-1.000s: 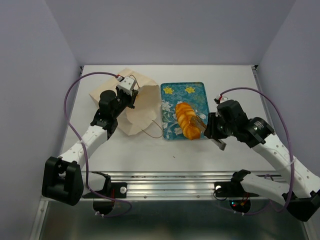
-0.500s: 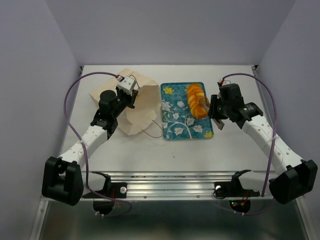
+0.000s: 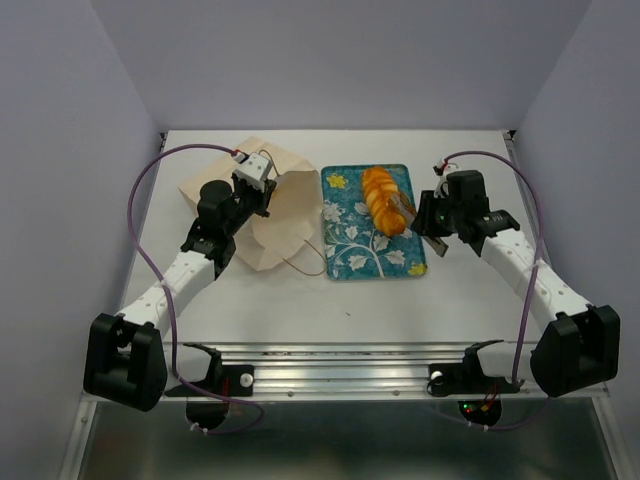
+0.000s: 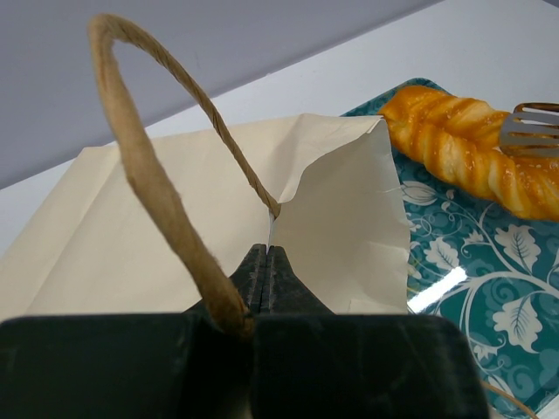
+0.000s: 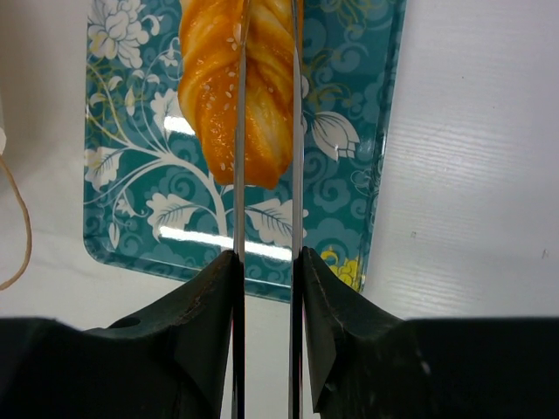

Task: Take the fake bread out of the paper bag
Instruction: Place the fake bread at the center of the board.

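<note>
The braided loaf is clear of the bag (image 3: 285, 235) and over the tray, so my right gripper next needs to go down while moving toward the tray's edge farthest from the bag.
The pale tan paper bag (image 3: 285, 235) lies on its side left of the tray, mouth toward it. My left gripper (image 3: 262, 205) is shut on the bag's upper rim (image 4: 288, 201), with a brown loop handle (image 4: 148, 166) over it. My right gripper (image 3: 425, 222) is shut on metal tongs (image 5: 296, 175). The tongs clasp the long braided loaf (image 3: 384, 200) over the far right part of the teal floral tray (image 3: 345, 250). The loaf also shows in the left wrist view (image 4: 463, 148) and the right wrist view (image 5: 236, 87). The croissant-like piece is out of view.
The bag's lower handle (image 3: 303, 268) loops onto the white table beside the tray's near left corner. Grey walls close in the table at the back and both sides. A metal rail (image 3: 340, 352) runs along the near edge.
My right arm has carried the loaf in the tongs from the tray's near right part to its far right part. The left arm and the bag have not moved.
</note>
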### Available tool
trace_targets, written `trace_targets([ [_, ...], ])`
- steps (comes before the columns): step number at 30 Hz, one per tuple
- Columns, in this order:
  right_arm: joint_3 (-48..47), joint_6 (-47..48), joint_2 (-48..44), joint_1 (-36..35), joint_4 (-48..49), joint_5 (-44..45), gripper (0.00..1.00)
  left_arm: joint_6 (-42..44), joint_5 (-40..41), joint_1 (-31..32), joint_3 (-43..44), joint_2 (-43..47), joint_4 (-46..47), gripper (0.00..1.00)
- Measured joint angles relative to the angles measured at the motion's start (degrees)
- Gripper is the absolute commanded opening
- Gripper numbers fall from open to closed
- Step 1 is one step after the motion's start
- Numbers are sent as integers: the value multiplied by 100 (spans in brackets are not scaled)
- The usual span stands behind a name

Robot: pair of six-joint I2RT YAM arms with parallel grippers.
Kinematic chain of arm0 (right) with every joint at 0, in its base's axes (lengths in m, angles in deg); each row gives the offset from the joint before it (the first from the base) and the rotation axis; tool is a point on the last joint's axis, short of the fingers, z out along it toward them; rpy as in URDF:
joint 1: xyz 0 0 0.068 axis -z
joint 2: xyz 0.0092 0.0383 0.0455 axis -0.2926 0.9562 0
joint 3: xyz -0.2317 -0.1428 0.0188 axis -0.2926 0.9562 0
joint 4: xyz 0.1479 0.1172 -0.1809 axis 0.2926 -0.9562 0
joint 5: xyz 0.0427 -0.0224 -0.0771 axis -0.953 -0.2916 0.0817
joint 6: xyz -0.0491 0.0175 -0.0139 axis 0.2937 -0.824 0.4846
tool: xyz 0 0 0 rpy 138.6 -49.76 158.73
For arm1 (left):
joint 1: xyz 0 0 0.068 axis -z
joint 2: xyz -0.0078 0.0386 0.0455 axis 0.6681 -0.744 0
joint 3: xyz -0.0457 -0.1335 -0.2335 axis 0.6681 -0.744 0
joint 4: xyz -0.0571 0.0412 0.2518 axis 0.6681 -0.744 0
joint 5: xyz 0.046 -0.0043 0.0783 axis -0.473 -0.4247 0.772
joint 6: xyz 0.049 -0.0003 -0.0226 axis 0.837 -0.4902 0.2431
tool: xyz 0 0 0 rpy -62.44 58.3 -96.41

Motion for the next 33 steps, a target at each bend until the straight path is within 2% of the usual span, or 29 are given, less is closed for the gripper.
trace_targets([
  [8,498,-157,-20,103,229,61,2,4,0,0,0,0,-2,0],
  [12,748,-289,-118,122,297,81,12,2,-2,0,0,0,-2,0],
  [14,822,-352,-212,122,297,83,28,2,-4,0,0,0,-2,0],
  [15,841,-387,-258,122,310,81,33,2,-7,0,0,0,-2,0],
  [18,866,-450,-358,122,315,52,41,4,-4,0,0,13,-4,0],
  [24,866,-544,-407,122,310,96,51,20,-2,0,0,98,-2,0],
  [33,861,-560,-457,122,299,173,56,39,-11,0,0,111,-7,0],
])
